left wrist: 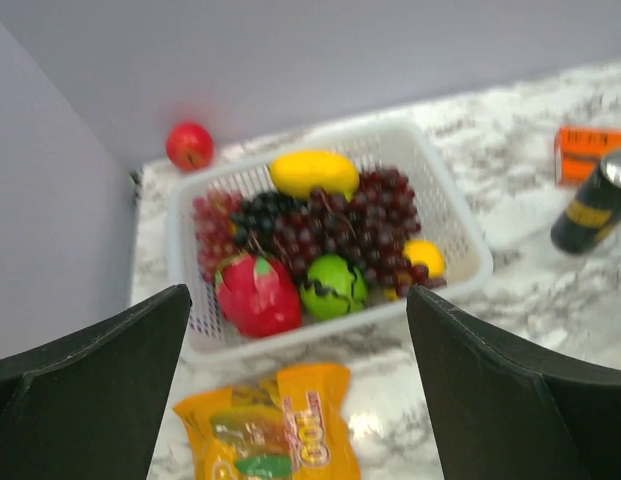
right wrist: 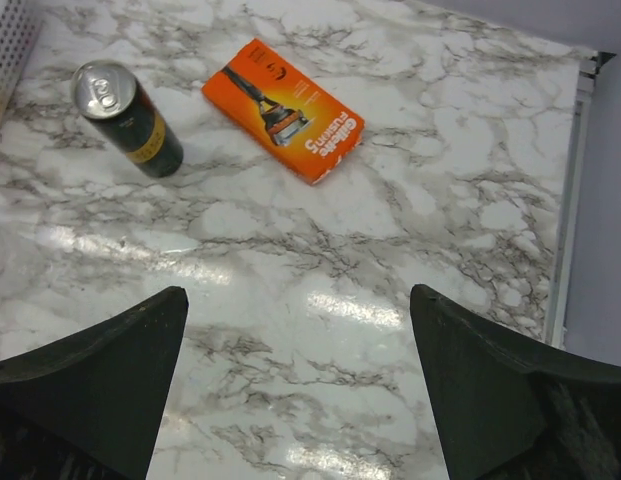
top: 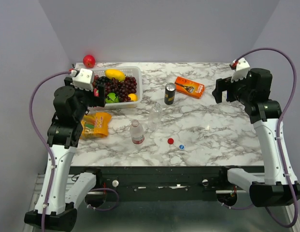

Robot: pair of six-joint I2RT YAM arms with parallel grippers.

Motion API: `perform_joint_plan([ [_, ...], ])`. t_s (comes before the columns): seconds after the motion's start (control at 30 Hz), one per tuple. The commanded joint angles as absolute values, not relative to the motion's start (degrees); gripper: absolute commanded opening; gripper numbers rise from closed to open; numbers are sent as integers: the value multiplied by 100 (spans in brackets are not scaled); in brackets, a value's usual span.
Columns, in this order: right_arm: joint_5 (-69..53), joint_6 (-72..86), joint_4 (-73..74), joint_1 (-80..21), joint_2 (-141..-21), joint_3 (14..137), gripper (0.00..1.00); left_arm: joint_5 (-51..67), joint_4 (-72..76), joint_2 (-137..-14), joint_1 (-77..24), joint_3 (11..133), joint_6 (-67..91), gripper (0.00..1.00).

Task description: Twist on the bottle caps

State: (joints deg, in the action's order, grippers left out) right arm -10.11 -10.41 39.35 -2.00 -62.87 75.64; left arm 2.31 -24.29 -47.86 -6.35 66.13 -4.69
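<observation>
The labelled bottle is upright and bare, so next my right gripper will swing to the left in the top view, then turn and come down onto the labelled bottle's neck (top: 135, 123).
Two clear bottles stand near the middle of the marble table: one with a red-and-white label band (top: 137, 132) and a plain one (top: 155, 116) just behind it to the right. Both stand upright with bare necks. A red cap (top: 170, 141) and a blue cap (top: 181, 146) lie loose on the table to their front right. My left gripper (top: 99, 93) (left wrist: 298, 292) hangs open over the fruit basket's near edge, with nothing between its fingers. My right gripper (top: 219, 91) (right wrist: 298, 291) is open above bare table at the far right. Neither wrist view shows the caps, but the right one shows part of the plain bottle at its left edge.
A white basket (top: 136, 72) (left wrist: 464, 232) of fruit sits at the back left, a red apple (top: 89, 61) (left wrist: 190, 146) behind it. A yellow snack bag (top: 94, 124) (left wrist: 275, 430) lies front left. A dark can (top: 170, 94) (right wrist: 127, 119) and an orange razor box (top: 189, 87) (right wrist: 283, 110) stand mid-back.
</observation>
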Motion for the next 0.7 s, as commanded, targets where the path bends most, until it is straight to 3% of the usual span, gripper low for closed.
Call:
perform_joint_plan([
  [0.0, -3567, -2227, 4745, -211, -6135, 8058, 100, 807, -3137, -4413, -624, 6408, -448, 99],
  [0.07, -4417, -2731, 5096, -586, -6178, 8453, 100, 984, -3321, -4290, -624, 6337, -553, 99],
  [0.27, -3077, -3164, 5151, -3326, -7030, 9307, 97, 1203, -3856, -3946, -589, 6187, -554, 99],
  [0.37, -3015, -3164, 5063, -4048, -7592, 9501, 93, 1774, -4156, -3867, -493, 6293, -580, 99],
  [0.5, -2796, -3427, 4844, -5017, -8094, 9510, 91, 2767, -4930, -3937, -299, 6722, -941, 90],
  [0.67, -2637, -3296, 4221, -5641, -8586, 9387, 90, 2646, -5044, -3446, -71, 6768, -563, 99],
])
